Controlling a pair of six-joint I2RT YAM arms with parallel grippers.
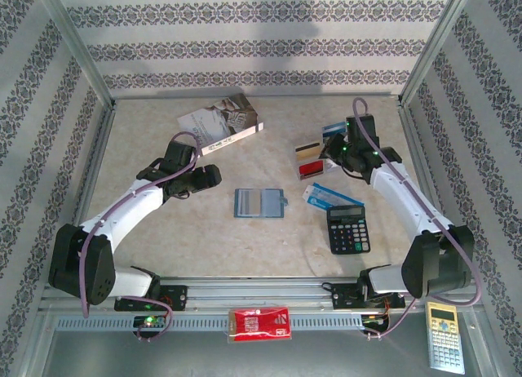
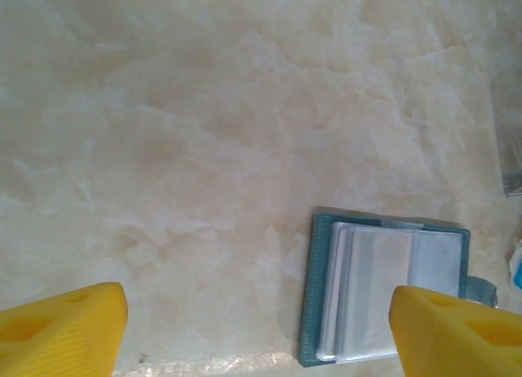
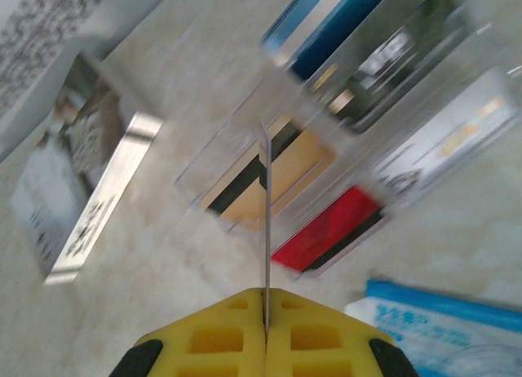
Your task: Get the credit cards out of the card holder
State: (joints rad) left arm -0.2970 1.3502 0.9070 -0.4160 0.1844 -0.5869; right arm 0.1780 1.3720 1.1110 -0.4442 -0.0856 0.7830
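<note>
The black card's clear slot lies below and outward. The right gripper moves outward next, turns to match the slot's slant, lowers and releases the thin card.
The blue-grey card holder (image 1: pixel 261 203) lies open and flat at the table's middle. In the left wrist view the card holder (image 2: pixel 383 291) shows clear sleeve pockets. My left gripper (image 1: pixel 212 178) hovers to its left, open, and one yellow finger (image 2: pixel 457 332) overlaps the holder's right part. My right gripper (image 3: pixel 265 299) is shut on a thin card (image 3: pixel 264 222) seen edge-on, above cards lying at the back right: a tan card with a black stripe (image 3: pixel 277 181), a red card (image 3: pixel 326 230) and a blue card (image 3: pixel 334 26). From above, the right gripper (image 1: pixel 333 154) sits over those cards.
A grey-white book (image 1: pixel 222 121) lies at the back left. A black calculator (image 1: pixel 348 228) and a blue-white packet (image 1: pixel 330 199) lie to the right of the holder. A red packet (image 1: pixel 259 322) and a yellow calculator (image 1: pixel 444 338) rest below the front rail.
</note>
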